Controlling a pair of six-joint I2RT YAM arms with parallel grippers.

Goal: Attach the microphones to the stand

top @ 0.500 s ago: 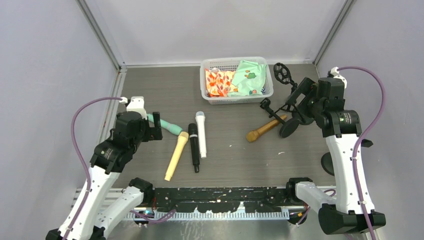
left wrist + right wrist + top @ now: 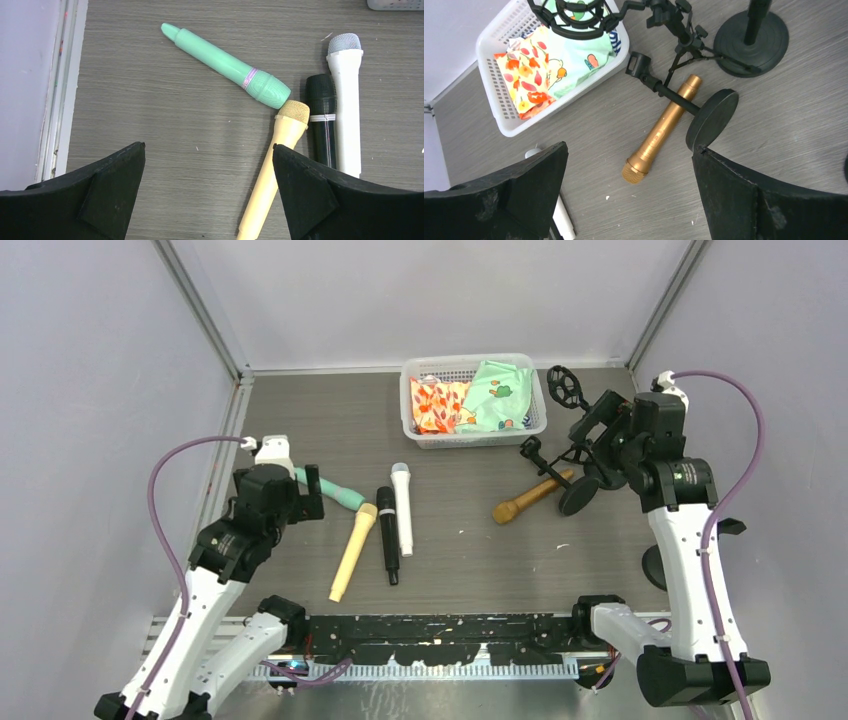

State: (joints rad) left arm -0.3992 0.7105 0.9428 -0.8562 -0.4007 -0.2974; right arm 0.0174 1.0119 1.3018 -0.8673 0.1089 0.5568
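The brown-gold microphone is below, to the left in the top view, so my right gripper should next go down that way onto the microphone's neck (image 2: 521, 503) (image 2: 647, 149), clear of the clip stand's rod.
Several microphones lie on the table. The mint green one (image 2: 225, 67) points toward the head of the pale yellow one (image 2: 272, 165), with the black (image 2: 322, 120) and white (image 2: 347, 100) ones side by side to its right. My left gripper (image 2: 208, 146) hovers open above them, holding nothing. The brown-gold microphone (image 2: 661, 130) lies under the rod of a tipped-over clip stand (image 2: 713, 118). An upright black stand (image 2: 751, 37) with a ring mount (image 2: 569, 15) is behind it. My right gripper (image 2: 630, 147) hangs open over the brown-gold microphone's head.
A white basket (image 2: 418, 435) with patterned cloths sits at the back centre. A dark round base (image 2: 655, 565) shows beside the right arm. Walls close in the left, right and back sides.
Both arms have shifted slightly, the right gripper a little toward the back. The microphones and stands have not moved.
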